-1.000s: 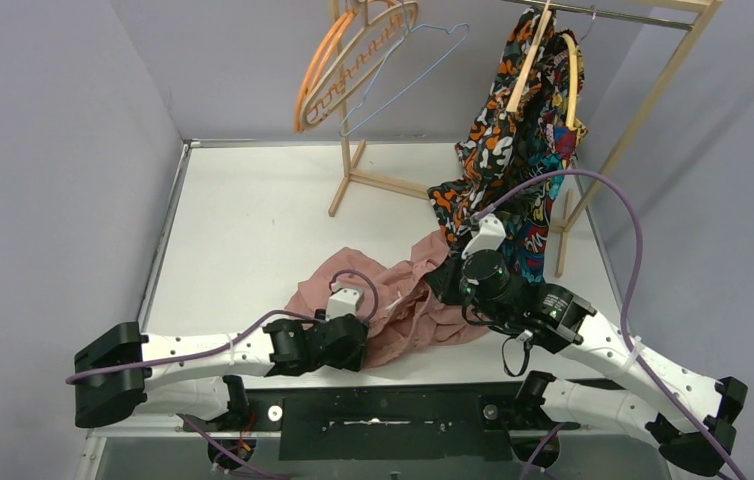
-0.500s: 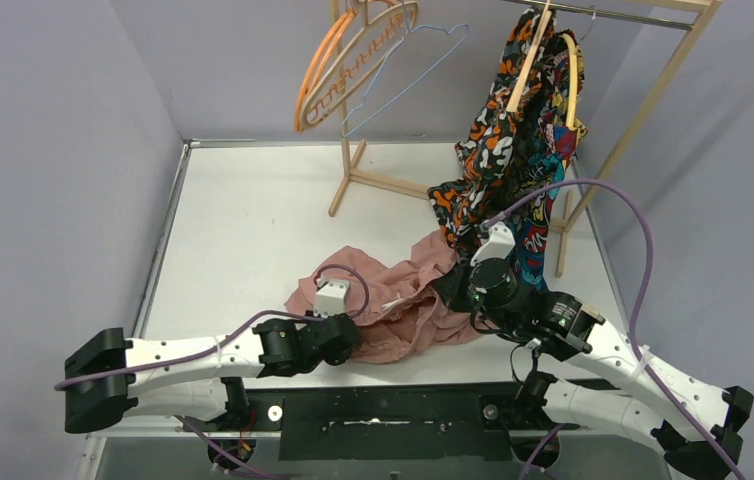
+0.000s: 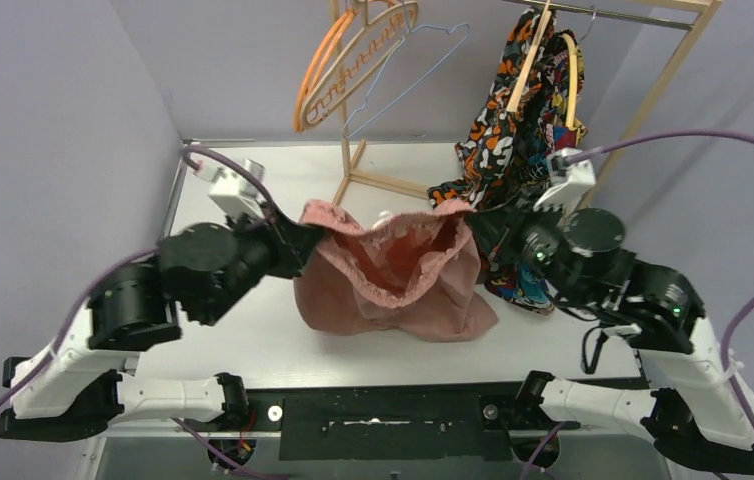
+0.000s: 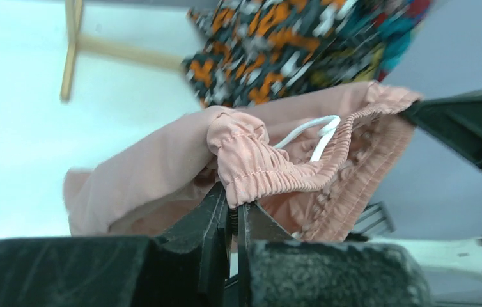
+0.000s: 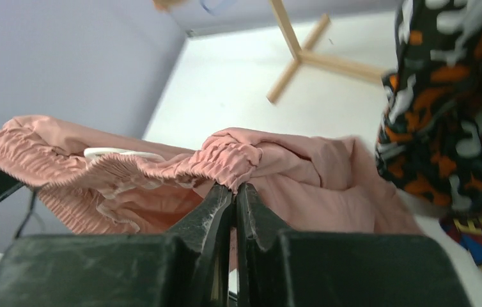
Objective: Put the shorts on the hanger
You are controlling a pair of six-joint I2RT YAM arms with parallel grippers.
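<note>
The blue hanger hangs empty and both grippers are occupied, so the left gripper will next lower toward the bare tabletop below the shorts and let go of the waistband.
The dusty-pink shorts (image 3: 393,285) hang lifted above the table, their waistband stretched open between both arms. My left gripper (image 3: 305,228) is shut on the waistband's left end (image 4: 251,169), the white drawstring (image 4: 312,131) just beyond it. My right gripper (image 3: 473,215) is shut on the waistband's right end (image 5: 229,160). The thin light-blue wire hanger (image 3: 408,75) hangs on the wooden rack at the back, above and behind the shorts.
An orange plastic hanger (image 3: 315,70) and a pale wooden hanger (image 3: 373,45) hang beside the blue one. A multicoloured patterned garment (image 3: 518,130) hangs at the right, close behind my right gripper. The rack's wooden foot (image 3: 353,180) stands on the table behind the shorts.
Both arms have risen from near the table's front and moved back, lifting the shorts off the table and spreading the waistband. The left gripper closed on the waistband.
</note>
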